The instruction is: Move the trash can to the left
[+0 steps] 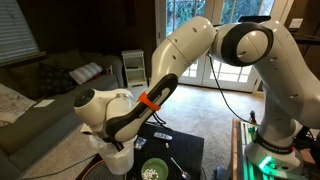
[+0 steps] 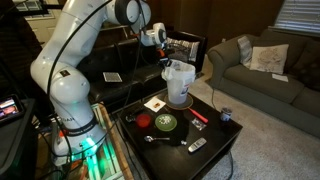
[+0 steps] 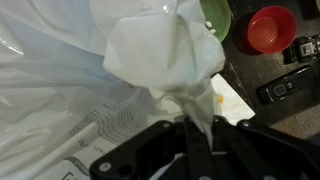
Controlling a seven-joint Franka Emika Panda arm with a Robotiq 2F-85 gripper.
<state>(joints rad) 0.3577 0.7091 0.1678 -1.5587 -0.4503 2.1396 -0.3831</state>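
The gripper next lowers the liner fold toward the gap (image 2: 184,119) between the green bowl and the red object to release it, as the tabletop there is clear.
The trash can (image 2: 180,90) is a small white bin with a crinkled plastic bag liner, held in the air above the black table (image 2: 215,135). In an exterior view my gripper (image 2: 167,60) is at its rim from above. In the wrist view the liner (image 3: 60,90) fills most of the picture. My gripper's jaws (image 3: 193,130) are shut on a pinched fold of that liner. In an exterior view the arm hides most of the bin; only its lower part (image 1: 119,157) shows.
On the table lie a green round bowl (image 2: 165,123), a red bowl (image 3: 270,28), a red object (image 2: 199,115), a white card (image 2: 155,103), a remote (image 2: 197,145) and a small can (image 2: 226,115). A couch (image 2: 265,65) stands beyond the table.
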